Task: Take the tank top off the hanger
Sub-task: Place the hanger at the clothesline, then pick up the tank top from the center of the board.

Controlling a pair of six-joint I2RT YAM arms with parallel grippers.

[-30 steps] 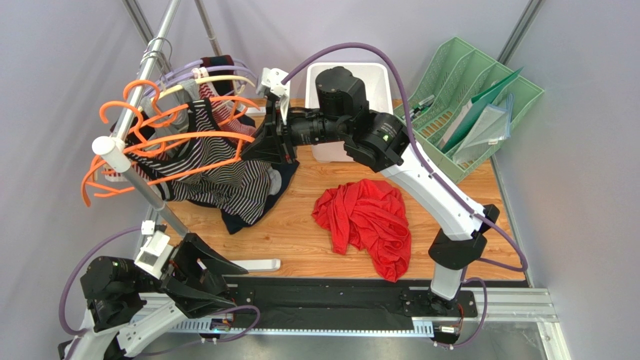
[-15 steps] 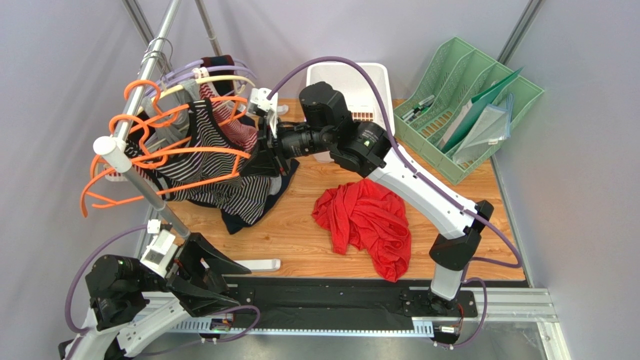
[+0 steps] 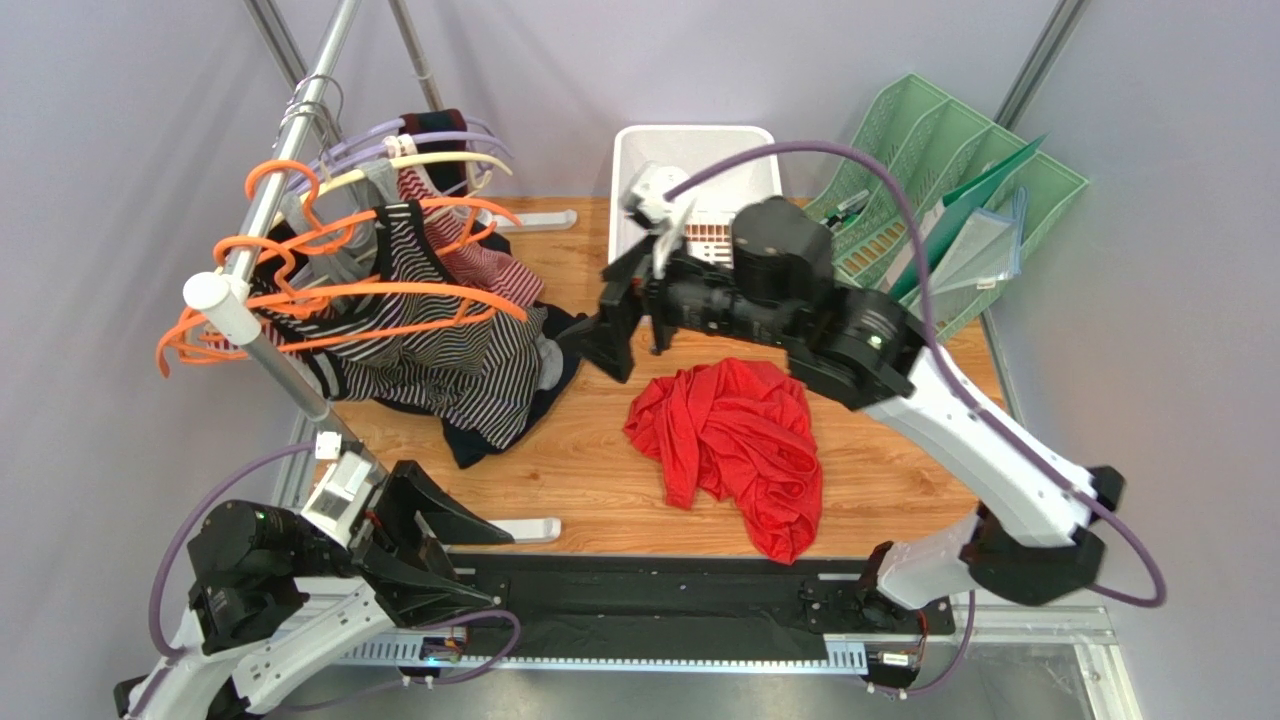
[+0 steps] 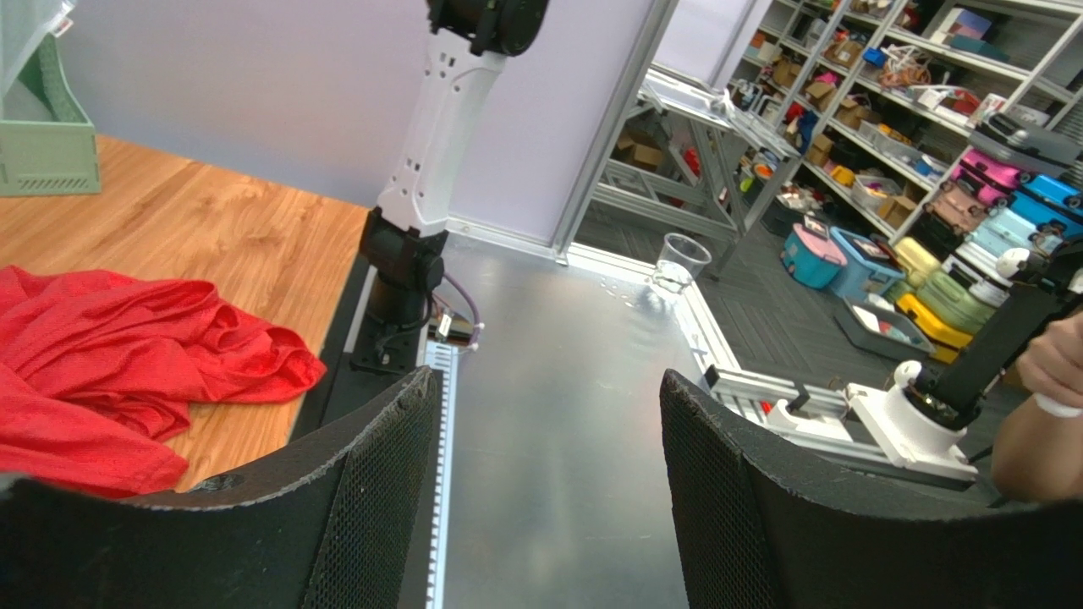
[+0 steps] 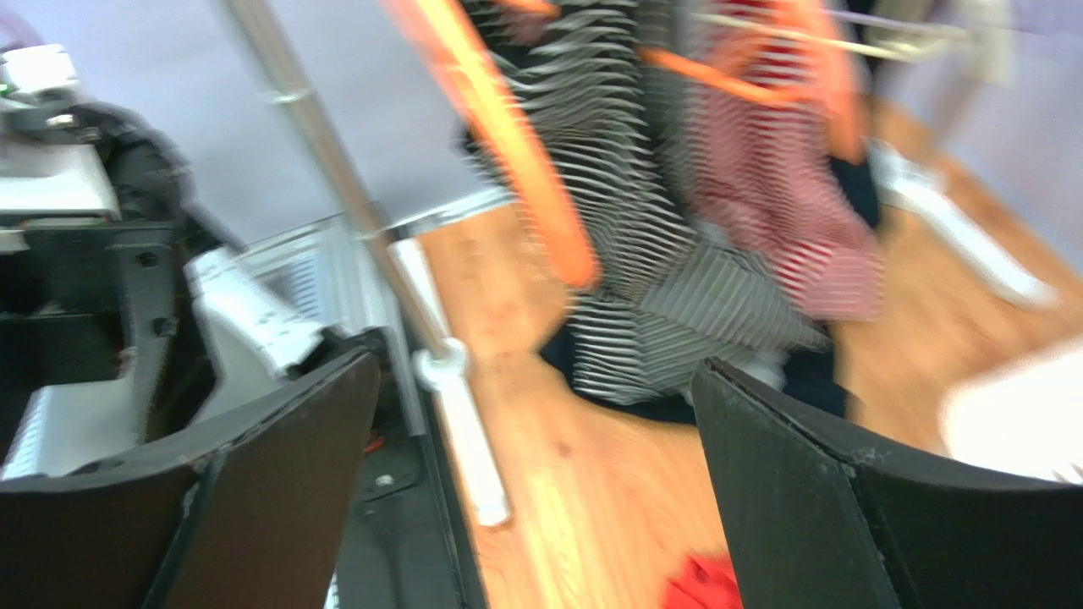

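My right gripper is about to turn downward and lower onto the bunched far half of the red garment to close, because the garment lies crumpled clear of every hanger.
A black-and-white striped tank top (image 3: 436, 360) hangs from an orange hanger (image 3: 376, 293) on the rack at the left, its hem draped on the table. The right wrist view shows it blurred (image 5: 661, 305) beyond the fingers, under the orange hanger (image 5: 509, 140). My right gripper (image 3: 610, 326) stands open just right of the garment's edge, apart from it, with nothing between its fingers (image 5: 534, 368). At the near left my left gripper (image 3: 451, 528) is open and empty (image 4: 547, 381), held high above the table.
A red garment (image 3: 729, 443) lies crumpled mid-table. The rack pole (image 3: 278, 173) carries several more hangers and a red-striped garment (image 3: 496, 270). A white bin (image 3: 691, 150) and a green file tray (image 3: 947, 210) stand at the back. The rack's white foot (image 3: 519, 528) lies near the front edge.
The right gripper has opened, let go of the orange hanger's end and pulled back to the right, away from the rack. The hangers have swung slightly. The left arm has barely moved.
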